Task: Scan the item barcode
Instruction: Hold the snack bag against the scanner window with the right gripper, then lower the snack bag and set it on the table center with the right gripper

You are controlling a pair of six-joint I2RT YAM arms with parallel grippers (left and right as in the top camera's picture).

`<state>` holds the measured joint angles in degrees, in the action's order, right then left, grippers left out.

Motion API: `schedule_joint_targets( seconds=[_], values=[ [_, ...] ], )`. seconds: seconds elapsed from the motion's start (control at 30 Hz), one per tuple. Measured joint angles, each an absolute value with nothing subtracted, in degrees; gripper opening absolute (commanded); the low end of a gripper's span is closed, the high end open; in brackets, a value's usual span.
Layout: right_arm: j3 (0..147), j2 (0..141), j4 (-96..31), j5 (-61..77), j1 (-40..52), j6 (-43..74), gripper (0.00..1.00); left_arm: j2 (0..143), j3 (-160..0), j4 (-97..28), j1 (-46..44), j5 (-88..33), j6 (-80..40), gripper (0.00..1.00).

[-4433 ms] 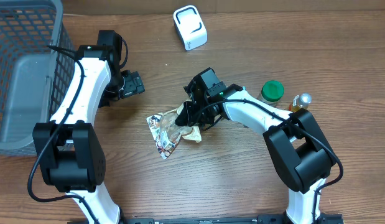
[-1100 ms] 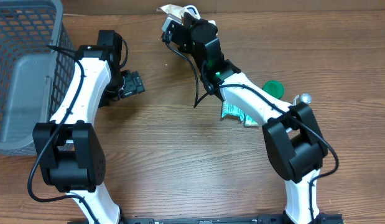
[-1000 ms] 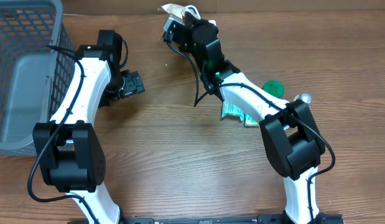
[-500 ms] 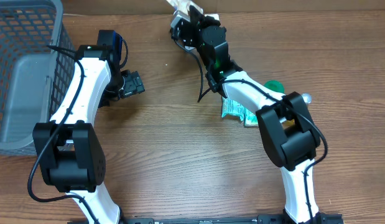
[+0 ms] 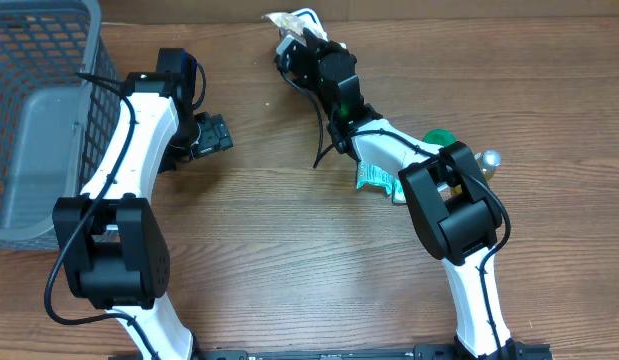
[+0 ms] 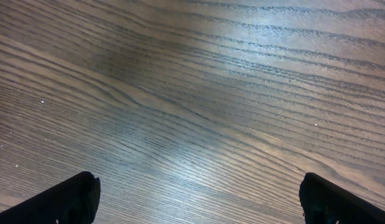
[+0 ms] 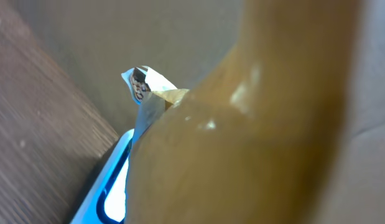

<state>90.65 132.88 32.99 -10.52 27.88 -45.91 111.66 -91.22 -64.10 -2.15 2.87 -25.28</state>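
I will next pull my right gripper back from the scanner (image 5: 311, 14), over the bare wood (image 5: 321, 184) beside the green packet, and release the snack packet, as that spot is empty.
My right gripper (image 5: 299, 36) is shut on a crumpled tan snack packet (image 5: 282, 18), held up at the far edge of the table right over the white barcode scanner (image 5: 311, 14), which is mostly hidden beneath it. In the right wrist view the packet (image 7: 242, 143) fills the frame and hides my fingers, and the scanner's blue-lit edge (image 7: 108, 186) shows just beside it. My left gripper (image 5: 215, 133) hangs open over bare wood at the left, with nothing between its fingers (image 6: 74, 199).
A grey mesh basket (image 5: 39, 110) stands at the far left. A green packet (image 5: 377, 180) lies under my right arm. Beside it stand a green-lidded jar (image 5: 441, 138) and a silver-capped bottle (image 5: 487, 160).
The right gripper carried the packet from the table's middle up to the scanner. Over the last second it shifted slightly right there. The left arm has not moved.
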Motion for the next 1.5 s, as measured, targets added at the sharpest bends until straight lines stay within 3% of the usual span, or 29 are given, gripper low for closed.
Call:
schedule_joint_targets(
  seconds=[0.3,0.63,0.9,1.13,1.5],
  values=[
    [90.63,127.98,25.63,-10.98,27.88,-31.29,0.04,111.66,-91.22,-64.10,-2.15,2.87,-25.28,1.00],
    [91.39,108.33,-12.38,-9.37,27.49,-6.50,0.05,111.66,-91.24,-64.05,-2.15,2.90,-25.28,1.00],
    [91.00,107.85,-38.24,4.73,26.06,7.94,0.05,111.66,-91.24,-64.10,-2.15,2.90,-25.28,1.00],
    [88.55,107.87,-45.54,11.70,26.02,11.18,0.05,111.66,-91.24,-64.07,-2.15,2.90,-25.28,1.00],
    [85.67,107.87,-45.89,13.32,26.02,13.30,0.05,111.66,-91.24,-64.07,-2.15,2.87,-25.28,1.00]
  ],
)
